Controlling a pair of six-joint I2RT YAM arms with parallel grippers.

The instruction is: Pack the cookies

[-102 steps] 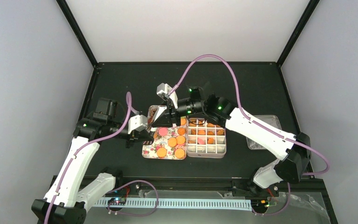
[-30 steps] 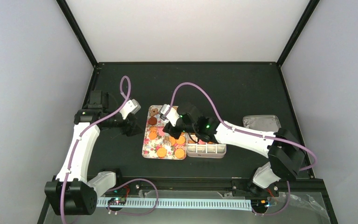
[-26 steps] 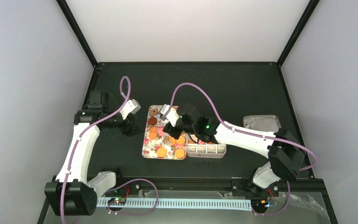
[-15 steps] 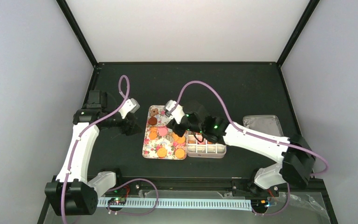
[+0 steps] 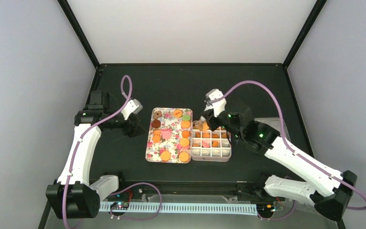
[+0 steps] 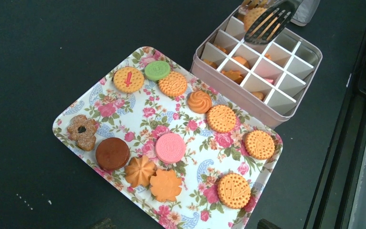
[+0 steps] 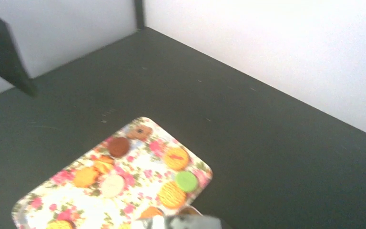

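Observation:
My right gripper holds a round cookie and should go back and toward the lid, over the box's empty lid-side cell point(image 5: 225, 142), to its right in the top view, and let it go.
Several cookies lie on the flower-patterned tray point(image 5: 148, 143), mostly orange, among them a green one point(image 6: 157, 70), a pink one point(image 6: 170, 148) and a brown one point(image 6: 112, 153). More cookies sit in the cells of the pink divided box point(image 5: 211, 153). My right gripper point(image 5: 210, 117) is shut on a round orange cookie. The right gripper's black slotted fingers hang over the box's far left corner with the cookie point(image 6: 251, 17) at their tips. My left gripper point(image 5: 136, 126) stands open just left of the tray, and only its fingertips point(image 6: 101, 223) show at the picture's bottom edge.
A clear plastic lid point(image 5: 272, 123) lies on the black table right of the box, partly behind my right arm. Purple cables arch over both arms. The right wrist view is blurred and shows the tray's far end point(image 7: 205, 170).
My right arm has swung right and back, from over the tray to over the box's far corner, carrying the round orange cookie. The left arm has moved left and down, and its gripper has opened.

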